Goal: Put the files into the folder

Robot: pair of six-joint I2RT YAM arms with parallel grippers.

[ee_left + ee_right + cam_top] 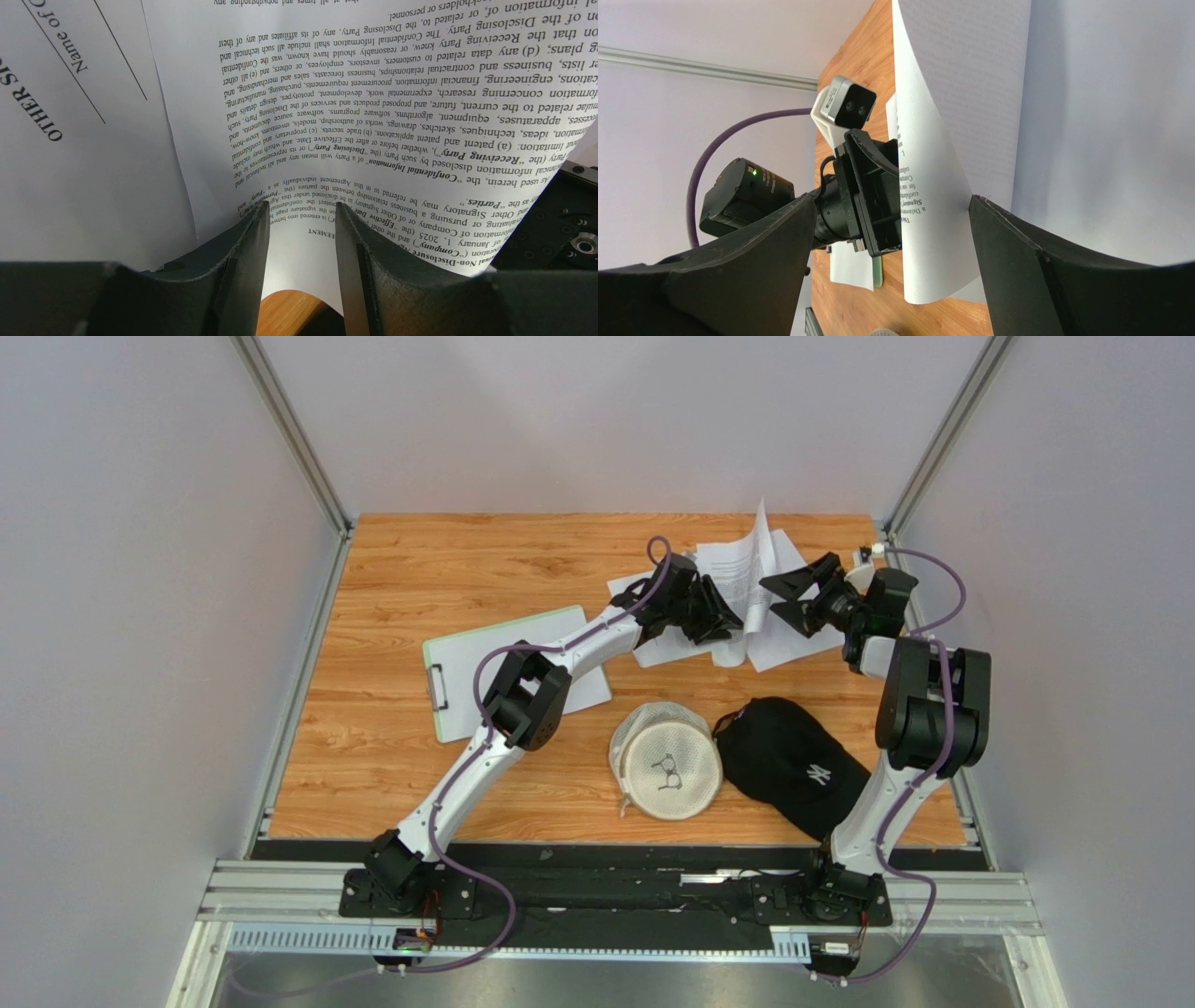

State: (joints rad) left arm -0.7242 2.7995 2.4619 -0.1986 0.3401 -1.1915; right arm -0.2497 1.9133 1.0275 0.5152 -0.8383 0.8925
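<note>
My right gripper should shift outward and tilt its open fingers downward around the curled sheet's raised side edge (769,560) (938,110), since that edge stands clear of the pile.
The files (744,609) lie in a loose pile of white printed sheets at the back right of the table. One sheet (762,546) curls upright. My left gripper (718,611) is at the pile. In the left wrist view its jaws (302,210) stand apart, with the tips against the curled printed sheet (421,105) and nothing pinched. My right gripper (790,595) faces it from the right. Its jaws (891,199) are wide open around the standing sheet (941,175) without touching it. The light-green folder (463,665) lies flat at the left, partly under the left arm.
A white mesh pouch (666,760) and a black cap (793,763) sit near the front between the arms. The right wall and frame post (926,462) are close to the pile. Bare wood (421,560) lies behind the folder.
</note>
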